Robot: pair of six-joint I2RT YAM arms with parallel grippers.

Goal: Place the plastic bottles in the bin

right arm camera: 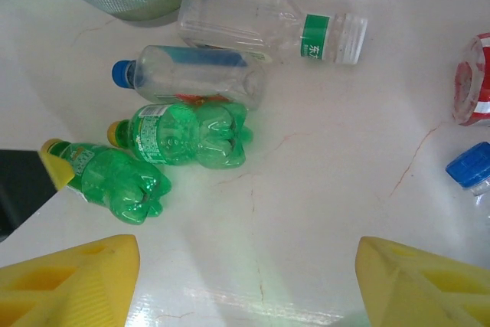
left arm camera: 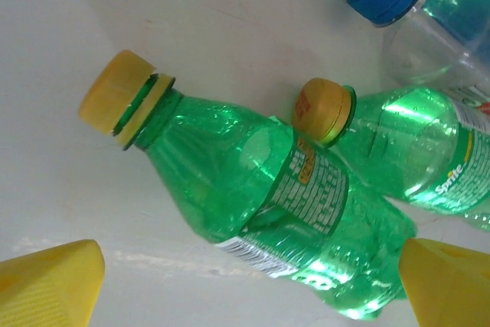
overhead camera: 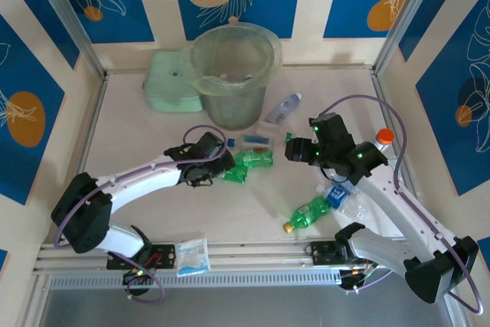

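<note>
My left gripper should turn its fingers in line with the nearer green bottle, go down with them around its body [overhead camera: 234, 174] [left arm camera: 264, 189] and close.
Two green plastic bottles with yellow caps [overhead camera: 249, 165] lie side by side mid-table. My left gripper [left arm camera: 249, 289] is open, its yellow fingertips [left arm camera: 53, 281] either side of the nearer green bottle [left arm camera: 230, 181], whose base lies between them; the second green bottle [left arm camera: 413, 151] lies just beyond. A clear bottle with a blue cap [right arm camera: 191, 74] and a clear one with a green label [right arm camera: 260, 28] lie behind them. My right gripper [right arm camera: 249, 285] hangs open over bare table, right of the green pair [right arm camera: 187, 134]. The bin [overhead camera: 233, 74] stands at the back.
A mint-green box [overhead camera: 172, 82] sits left of the bin. Another clear bottle [overhead camera: 283, 107] lies right of the bin. A green bottle [overhead camera: 306, 214] and a blue-labelled clear one [overhead camera: 341, 197] lie beneath the right arm. An orange-capped bottle [overhead camera: 385, 137] stands far right. A packet [overhead camera: 193, 256] lies at the near edge.
</note>
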